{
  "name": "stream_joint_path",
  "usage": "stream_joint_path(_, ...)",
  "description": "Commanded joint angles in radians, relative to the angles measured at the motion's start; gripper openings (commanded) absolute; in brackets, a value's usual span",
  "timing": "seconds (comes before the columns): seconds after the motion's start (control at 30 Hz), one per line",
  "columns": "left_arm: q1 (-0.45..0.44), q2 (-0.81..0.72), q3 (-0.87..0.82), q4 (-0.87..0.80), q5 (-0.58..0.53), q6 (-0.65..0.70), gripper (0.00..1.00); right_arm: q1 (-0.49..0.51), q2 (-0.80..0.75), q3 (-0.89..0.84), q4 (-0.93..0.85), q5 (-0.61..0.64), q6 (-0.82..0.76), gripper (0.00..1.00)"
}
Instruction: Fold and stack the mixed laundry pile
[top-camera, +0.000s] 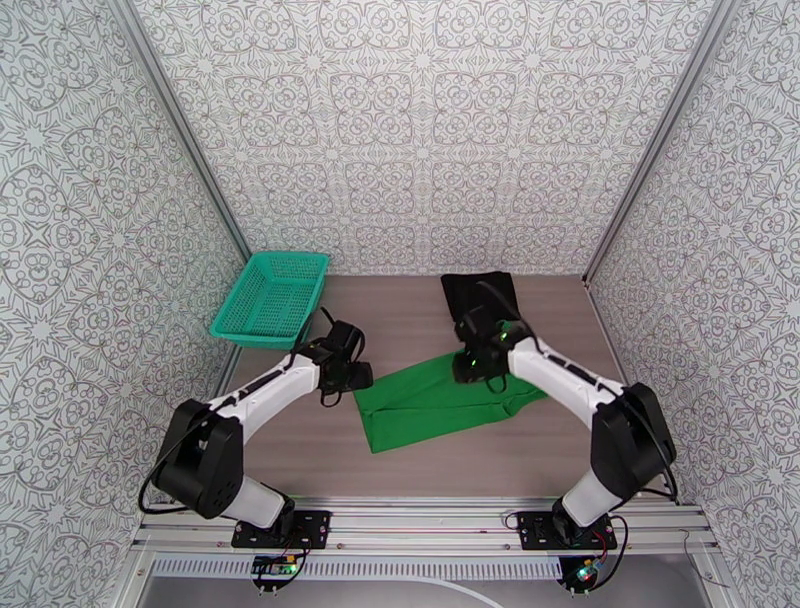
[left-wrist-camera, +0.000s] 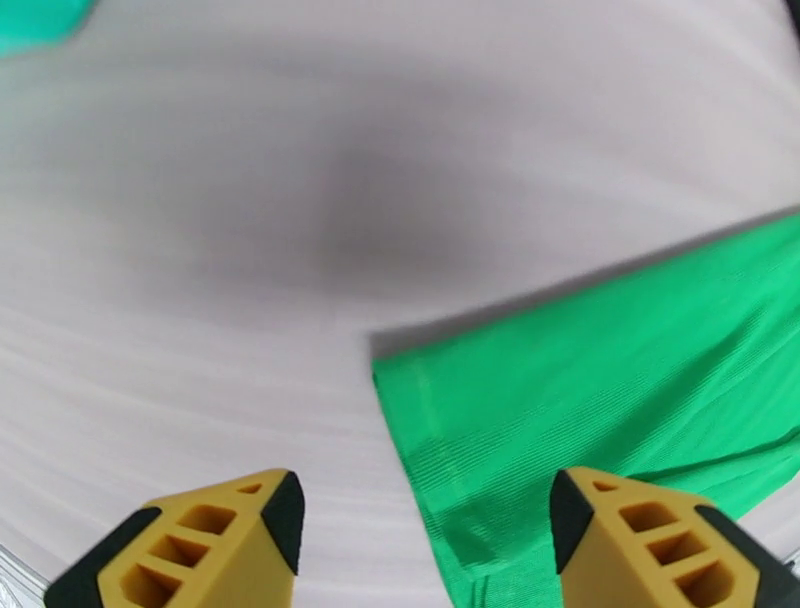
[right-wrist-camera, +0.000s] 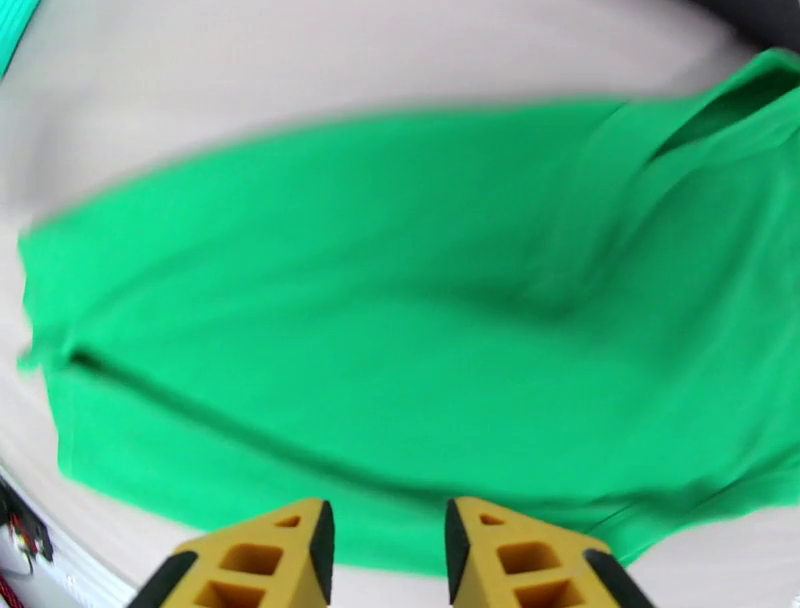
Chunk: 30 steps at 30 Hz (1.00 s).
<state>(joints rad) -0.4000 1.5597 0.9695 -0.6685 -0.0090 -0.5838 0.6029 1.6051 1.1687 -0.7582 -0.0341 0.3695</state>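
Observation:
My left gripper will next move down onto the uncovered cloth and close, because the far folded corner of the green T-shirt is below its open fingers.
The bright green T-shirt (top-camera: 440, 402) lies folded into a flat slanted band in the middle of the table. The black garment (top-camera: 480, 292) lies flat behind it, near the back wall. My left gripper (top-camera: 352, 378) hovers at the shirt's left end. In the left wrist view, the left gripper (left-wrist-camera: 425, 525) stands open over the shirt's corner (left-wrist-camera: 600, 400), with nothing between its fingers. My right gripper (top-camera: 468, 368) hangs over the shirt's upper right part. In the right wrist view, the right gripper (right-wrist-camera: 385, 555) has its jaws apart and empty above the green cloth (right-wrist-camera: 400, 330).
A teal-green mesh basket (top-camera: 272, 297) stands at the back left of the table, tilted against the left wall. Patterned walls close in the table on three sides. Bare tabletop (top-camera: 300, 450) lies in front of the shirt.

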Motion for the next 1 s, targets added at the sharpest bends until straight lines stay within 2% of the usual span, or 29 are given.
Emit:
stream_joint_path(0.0, 0.024, 0.053, -0.036, 0.087, 0.082, -0.014, 0.69, 0.047, -0.054, -0.046, 0.038, 0.045, 0.092, 0.37)
stream_joint_path(0.2, 0.038, 0.136, -0.043, 0.157, 0.083, -0.02, 0.66, 0.113, -0.088, -0.1, 0.056, 0.054, 0.146, 0.37)
stream_joint_path(0.37, 0.041, 0.212, -0.03, 0.201, 0.08, -0.007, 0.57, 0.218, -0.052, -0.097, 0.08, 0.046, 0.175, 0.37)
stream_joint_path(0.53, 0.041, 0.282, -0.009, 0.239, 0.1, 0.004, 0.4, 0.375, 0.081, 0.007, 0.079, 0.05, 0.164, 0.43)
stream_joint_path(0.7, 0.037, 0.306, -0.015, 0.285, 0.145, -0.001, 0.13, 0.52, 0.284, 0.204, 0.024, 0.082, 0.084, 0.53)
stream_joint_path(0.8, 0.036, 0.303, -0.024, 0.298, 0.158, 0.001, 0.0, 0.572, 0.373, 0.314, -0.013, 0.111, 0.054, 0.56)
stream_joint_path(0.97, 0.04, 0.287, -0.043, 0.316, 0.174, 0.002, 0.0, 0.612, 0.471, 0.429, -0.05, 0.133, 0.046, 0.57)
